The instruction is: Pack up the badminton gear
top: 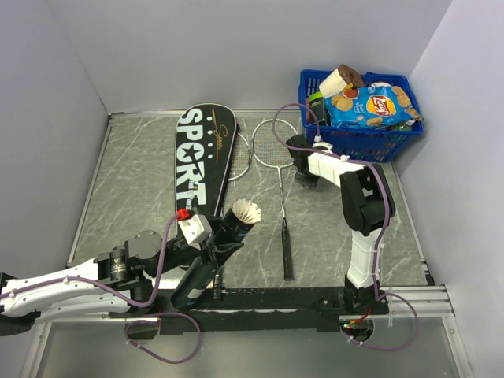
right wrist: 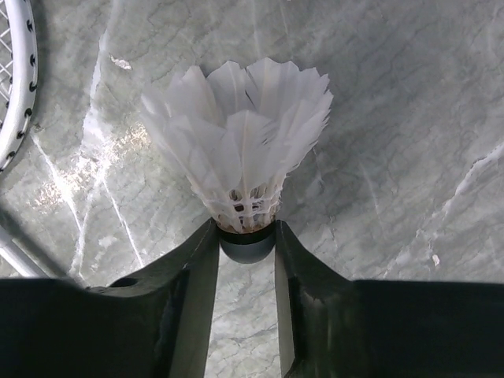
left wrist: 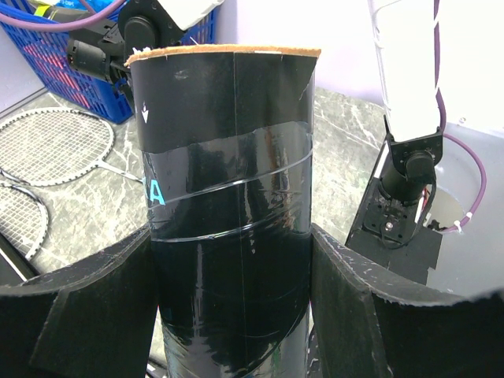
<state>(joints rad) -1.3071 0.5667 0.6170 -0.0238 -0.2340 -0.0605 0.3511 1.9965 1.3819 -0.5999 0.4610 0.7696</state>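
The tube [top: 206, 264] already holds one shuttlecock, so I will lift my right gripper and move across the racket's stem toward the tube's upper end [top: 245, 212] to release the second.
My left gripper [top: 211, 253] is shut on the long black tube [top: 206, 264], which it holds tilted above the table's near edge. A white feather shuttlecock [top: 246, 211] sits inside the tube's upper end. In the left wrist view both pads press the tube [left wrist: 228, 197] with its teal print. My right gripper [top: 307, 178] points down at the table beside a racket head. Its fingertips close on the white cork of a second shuttlecock [right wrist: 240, 150]. Two silver rackets [top: 280, 169] [top: 240, 156] lie mid-table. The black "SPORT" cover [top: 203, 157] lies to their left.
A blue plastic basket [top: 394, 138] of snack packets stands at the back right corner, just behind the right arm. Grey walls close the table on three sides. A racket rim [right wrist: 16, 87] lies just left of the right gripper.
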